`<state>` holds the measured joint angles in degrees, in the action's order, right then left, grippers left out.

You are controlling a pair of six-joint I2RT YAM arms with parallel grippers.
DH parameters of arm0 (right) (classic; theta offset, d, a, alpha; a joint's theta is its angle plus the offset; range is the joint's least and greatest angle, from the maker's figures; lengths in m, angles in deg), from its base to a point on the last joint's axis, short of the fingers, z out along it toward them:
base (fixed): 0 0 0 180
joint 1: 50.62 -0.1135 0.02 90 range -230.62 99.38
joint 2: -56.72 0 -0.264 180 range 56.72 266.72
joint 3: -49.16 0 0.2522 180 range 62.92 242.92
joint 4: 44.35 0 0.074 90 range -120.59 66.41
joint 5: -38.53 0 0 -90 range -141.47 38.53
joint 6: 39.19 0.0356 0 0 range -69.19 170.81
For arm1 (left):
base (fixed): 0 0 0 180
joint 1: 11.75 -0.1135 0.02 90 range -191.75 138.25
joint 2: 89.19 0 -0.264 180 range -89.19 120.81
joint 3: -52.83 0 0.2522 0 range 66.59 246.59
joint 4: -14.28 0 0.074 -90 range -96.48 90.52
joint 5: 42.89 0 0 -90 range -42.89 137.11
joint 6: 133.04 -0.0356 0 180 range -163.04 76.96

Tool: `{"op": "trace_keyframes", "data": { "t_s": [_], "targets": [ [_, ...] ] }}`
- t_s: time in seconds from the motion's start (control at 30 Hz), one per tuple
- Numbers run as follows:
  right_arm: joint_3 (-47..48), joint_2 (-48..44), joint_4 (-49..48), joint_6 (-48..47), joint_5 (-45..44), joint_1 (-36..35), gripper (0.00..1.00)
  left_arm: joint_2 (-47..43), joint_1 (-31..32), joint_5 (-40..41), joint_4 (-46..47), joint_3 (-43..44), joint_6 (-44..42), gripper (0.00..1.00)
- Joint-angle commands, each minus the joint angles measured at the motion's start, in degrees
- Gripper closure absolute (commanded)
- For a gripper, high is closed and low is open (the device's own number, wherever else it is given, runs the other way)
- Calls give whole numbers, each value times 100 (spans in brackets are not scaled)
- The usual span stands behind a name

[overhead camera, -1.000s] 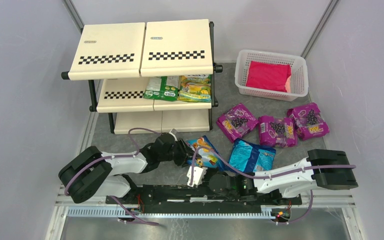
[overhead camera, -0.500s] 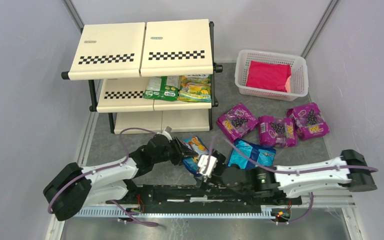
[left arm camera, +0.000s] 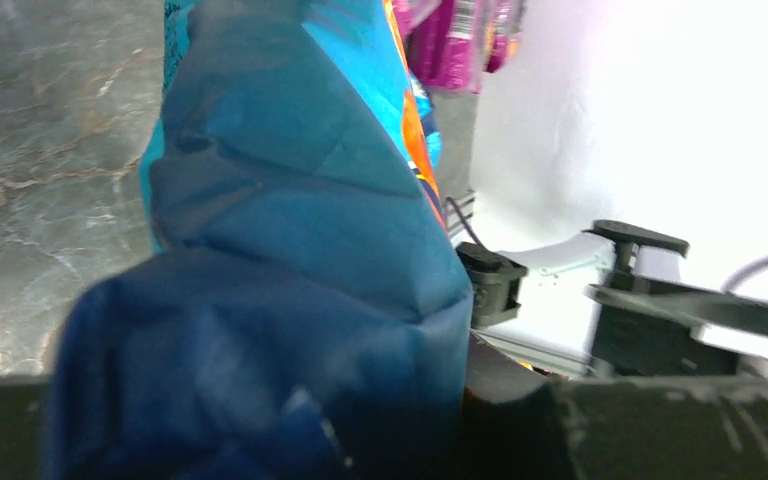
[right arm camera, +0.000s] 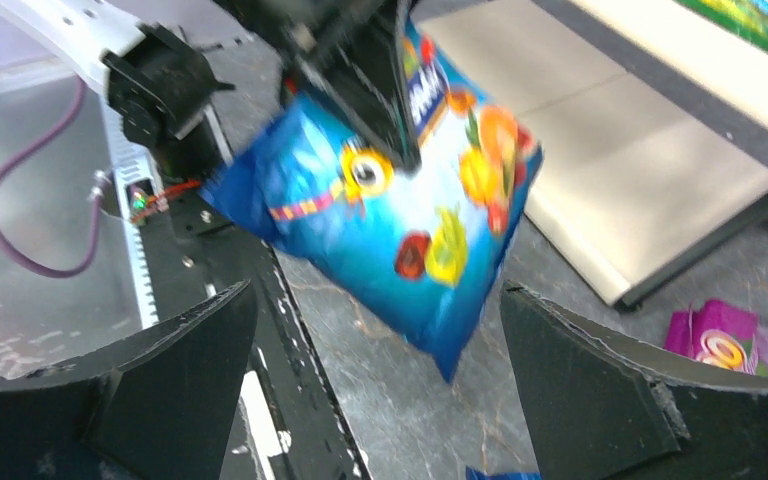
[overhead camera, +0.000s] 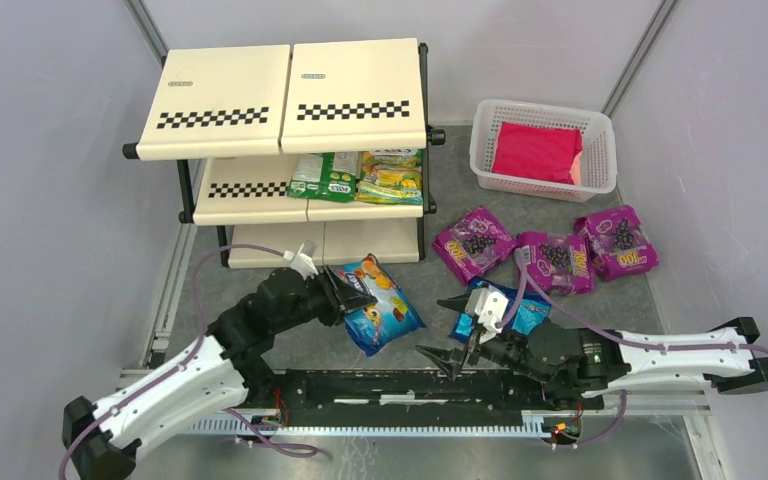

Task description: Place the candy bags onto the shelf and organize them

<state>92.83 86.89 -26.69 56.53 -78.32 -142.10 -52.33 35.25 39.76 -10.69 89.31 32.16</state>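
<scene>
The shelf's top level is empty, so my left gripper will next move the blue bag up and outward onto the top level's board [overhead camera: 355,90] above the green-yellow bags and release it.
My left gripper [overhead camera: 348,292] is shut on one end of a blue candy bag [overhead camera: 378,302] with fruit pictures, holding it tilted above the floor in front of the shelf [overhead camera: 290,95]. In the left wrist view that bag [left arm camera: 290,230] fills the middle of the frame, with the left gripper's fingers showing on both sides [left arm camera: 260,425]. My right gripper [overhead camera: 436,327] stands wide open to the bag's right, apart from it; its view shows the bag [right arm camera: 400,220] hanging beyond the right gripper [right arm camera: 377,300]. A second blue bag [overhead camera: 522,313] lies on the floor. Three purple bags [overhead camera: 473,243] [overhead camera: 554,262] [overhead camera: 616,241] lie at the right. Two green-yellow bags [overhead camera: 325,176] [overhead camera: 392,177] sit on the middle tier.
A white mesh basket [overhead camera: 481,140] with a red packet [overhead camera: 535,152] stands at the back right. The bottom shelf tier [right arm camera: 600,170] lies just behind the held bag. The black base rail [overhead camera: 380,385] runs along the near edge.
My right gripper has opened, let go of the blue bag and drawn back to the right. My left gripper has carried the bag up and toward the shelf.
</scene>
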Motion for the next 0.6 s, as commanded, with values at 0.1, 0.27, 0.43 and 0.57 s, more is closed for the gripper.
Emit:
{"op": "trace_keyframes", "data": {
  "t_s": [0.1, 0.27, 0.43, 0.57],
  "targets": [
    [-166, 134, 253, 339, -694, -2, 2, -918, 11, 122, -540, 1695, -1125, 77],
    [-20, 283, 483, 360, -920, -1, 2, -666, 11, -213, -812, 2984, -1762, 77],
    [200, 331, 711, 353, -1345, -1, 2, -156, 11, -370, -1088, 4361, -2256, 78],
    [486, 356, 901, 311, -1467, -1, 2, 369, 9, -290, -1101, 5339, -2516, 77]
  ]
}}
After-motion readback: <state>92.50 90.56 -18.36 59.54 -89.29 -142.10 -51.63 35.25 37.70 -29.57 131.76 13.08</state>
